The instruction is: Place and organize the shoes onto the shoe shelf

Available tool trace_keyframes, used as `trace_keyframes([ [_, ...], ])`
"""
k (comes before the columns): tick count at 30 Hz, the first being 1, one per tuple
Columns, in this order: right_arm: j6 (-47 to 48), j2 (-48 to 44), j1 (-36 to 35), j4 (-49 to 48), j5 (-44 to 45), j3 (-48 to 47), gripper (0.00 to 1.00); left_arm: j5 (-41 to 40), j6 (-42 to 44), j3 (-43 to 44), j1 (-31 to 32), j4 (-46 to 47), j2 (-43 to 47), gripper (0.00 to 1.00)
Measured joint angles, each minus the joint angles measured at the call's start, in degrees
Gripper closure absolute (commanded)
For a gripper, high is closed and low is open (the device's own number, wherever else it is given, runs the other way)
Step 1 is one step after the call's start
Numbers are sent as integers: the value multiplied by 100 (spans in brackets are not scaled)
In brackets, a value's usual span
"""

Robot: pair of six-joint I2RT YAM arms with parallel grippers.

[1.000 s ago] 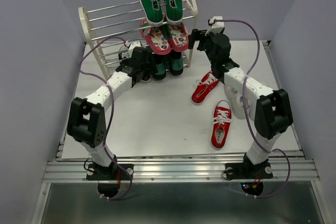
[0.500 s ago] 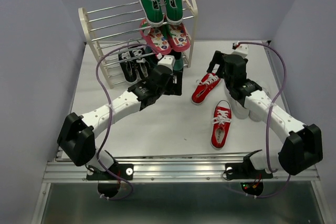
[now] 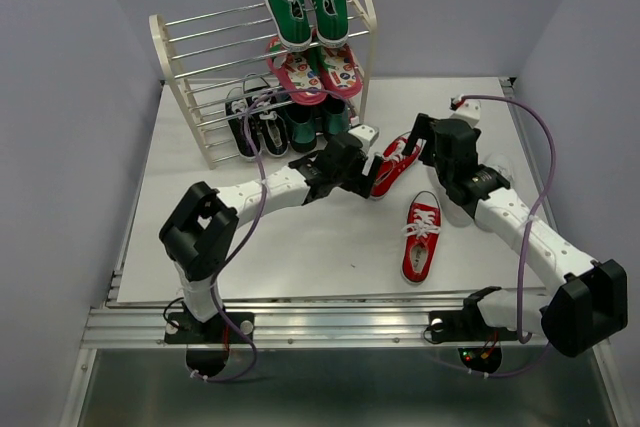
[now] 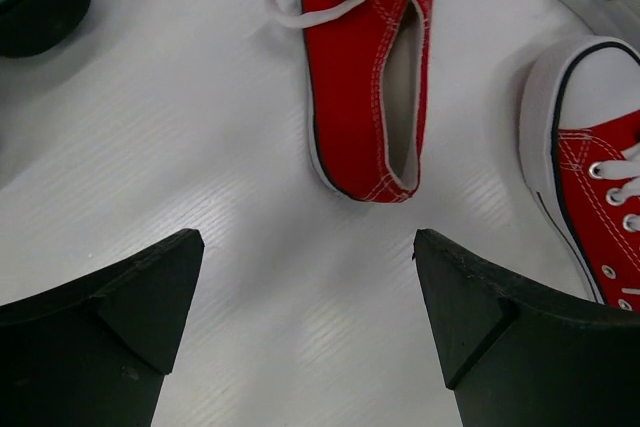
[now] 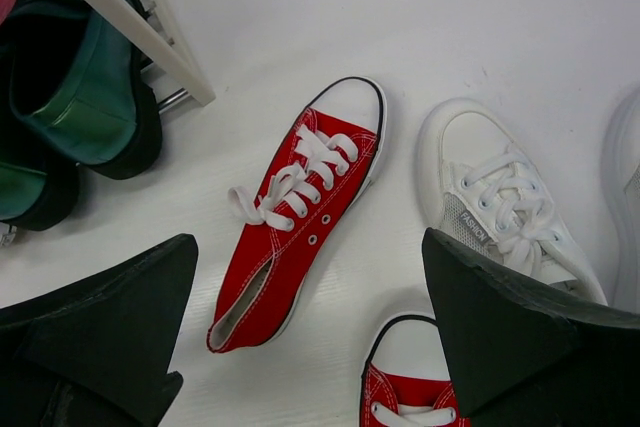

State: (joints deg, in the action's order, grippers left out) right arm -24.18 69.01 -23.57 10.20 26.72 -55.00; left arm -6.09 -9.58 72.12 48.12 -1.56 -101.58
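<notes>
The left gripper I have will next move down and past the first sneaker's heel, which is still ahead of my open fingers, onto the canvas by the sneaker's opening.
One red sneaker [image 3: 393, 171] lies on the table in front of the shoe shelf [image 3: 190, 97]. It also shows in the left wrist view [image 4: 362, 97] and the right wrist view [image 5: 300, 212]. The second red sneaker [image 3: 421, 237] lies nearer. My left gripper [image 3: 368, 169] is open and empty just behind the first sneaker's heel. My right gripper [image 3: 420, 137] is open and empty above its toe. Two white sneakers [image 5: 500, 202] lie to the right, mostly hidden under the right arm from above. The black pair [image 3: 250, 122] sits on a lower tier.
Green sneakers [image 3: 305, 2] sit on the shelf's top tier and pink sandals [image 3: 312, 72] on the tier below. Dark green shoes [image 3: 318, 119] stand at the shelf's lower right, next to its cream leg [image 5: 130, 22]. Grey walls close in the table.
My left arm has swung away from the shelf to the right, down to the red sneaker's heel, leaving the black pair on the shelf. My right arm has come down over the red sneaker.
</notes>
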Motion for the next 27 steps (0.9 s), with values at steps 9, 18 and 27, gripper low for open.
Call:
trace_keyframes([
  [9, 90, 4, 0, 72, 20, 44, 0, 1126, 796, 557, 2, 511, -769, 1],
  [18, 195, 7, -2, 90, 184, 44, 0, 793, 922, 1624, 4, 348, -1945, 36],
  [27, 234, 7, 0, 92, 341, 44, 0, 627, 879, 1930, 125, 146, -2170, 100],
])
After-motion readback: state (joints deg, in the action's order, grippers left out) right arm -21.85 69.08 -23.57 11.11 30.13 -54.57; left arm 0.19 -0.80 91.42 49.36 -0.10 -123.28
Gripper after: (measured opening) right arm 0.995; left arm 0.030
